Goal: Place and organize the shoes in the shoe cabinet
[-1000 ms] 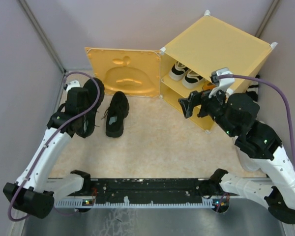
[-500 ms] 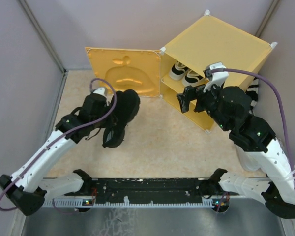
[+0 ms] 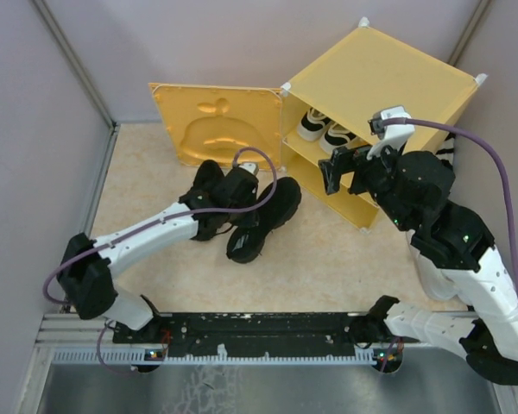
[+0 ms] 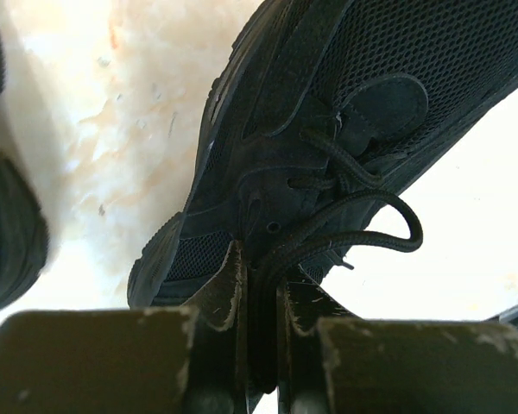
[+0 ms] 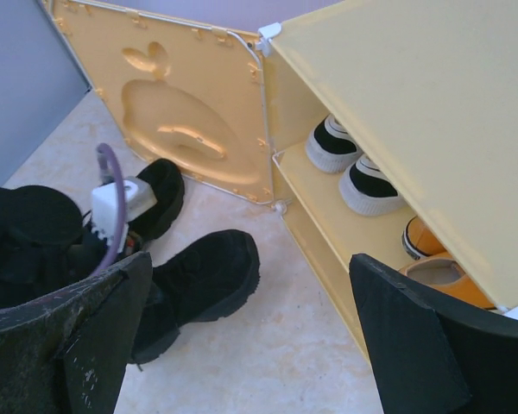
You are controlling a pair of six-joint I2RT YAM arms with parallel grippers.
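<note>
The left gripper will next slide outward and to the right in the top view and release over the floor before the cabinet, because there is a gap between the all-black shoe's toe and the cabinet opening.
The yellow shoe cabinet (image 3: 375, 82) stands at the back right with its embossed door (image 3: 220, 125) swung open to the left. A black-and-white pair (image 3: 324, 129) sits on its upper shelf. An orange shoe (image 5: 427, 246) shows on the same shelf. My left gripper (image 3: 242, 191) is shut on the laces of an all-black shoe (image 3: 263, 220), whose toe points at the cabinet opening. In the left wrist view the fingers (image 4: 220, 293) pinch that shoe (image 4: 328, 112). The other black shoe (image 3: 205, 179) lies behind the arm. My right gripper (image 3: 335, 172) hangs open and empty before the cabinet.
Grey-purple walls close in the left, back and right sides. A striped black-and-white thing (image 3: 445, 155) shows beside the cabinet's right side. The metal rail (image 3: 259, 332) with both arm bases runs along the near edge. Beige floor (image 3: 319, 259) lies between the held shoe and the cabinet.
My left arm has swung from the far left toward the middle, carrying the black shoe past its mate to near the cabinet opening. The right gripper has stayed open, shifting only slightly.
</note>
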